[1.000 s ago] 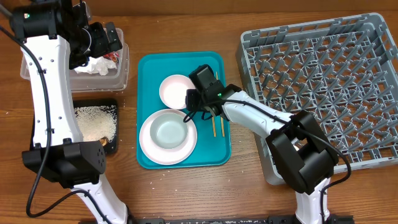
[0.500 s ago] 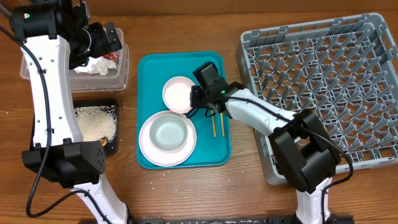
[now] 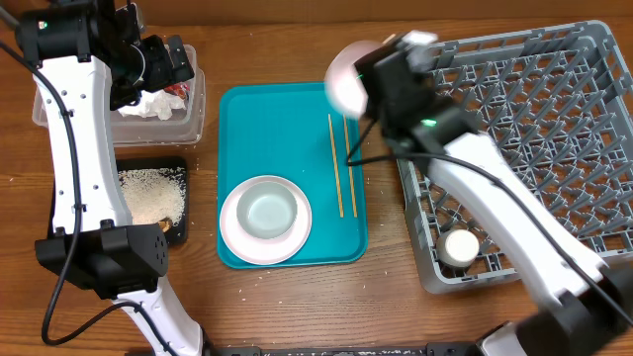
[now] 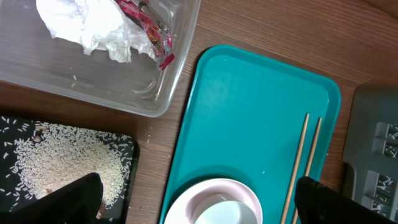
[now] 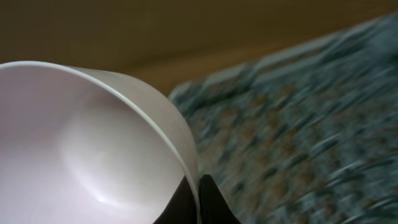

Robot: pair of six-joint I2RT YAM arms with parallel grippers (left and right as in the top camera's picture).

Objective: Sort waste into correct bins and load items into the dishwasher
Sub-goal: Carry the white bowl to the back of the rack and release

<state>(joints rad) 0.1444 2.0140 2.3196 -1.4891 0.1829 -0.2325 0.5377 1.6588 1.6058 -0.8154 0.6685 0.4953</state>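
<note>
The bowl still hangs outside the rack, so I should next turn my right gripper to the right in the overhead view and then bring it down into the rack's far corner.
My right gripper is shut on the rim of a pinkish-white bowl and holds it in the air at the left edge of the grey dish rack; in the right wrist view the bowl fills the left, pinched between my fingers. On the teal tray lie a pair of chopsticks and a bowl on a white plate. A small white cup sits in the rack. My left gripper is open, high over the clear tub that holds the napkin and wrapper.
The black tray at the left front holds whitish grains. The left arm's base stands at the front left of it. Bare wooden table lies in front of the teal tray.
My right gripper has lifted the small bowl off the teal tray and swung it up and right to the rack's left edge. The chopsticks now lie uncovered. The left arm has not moved.
</note>
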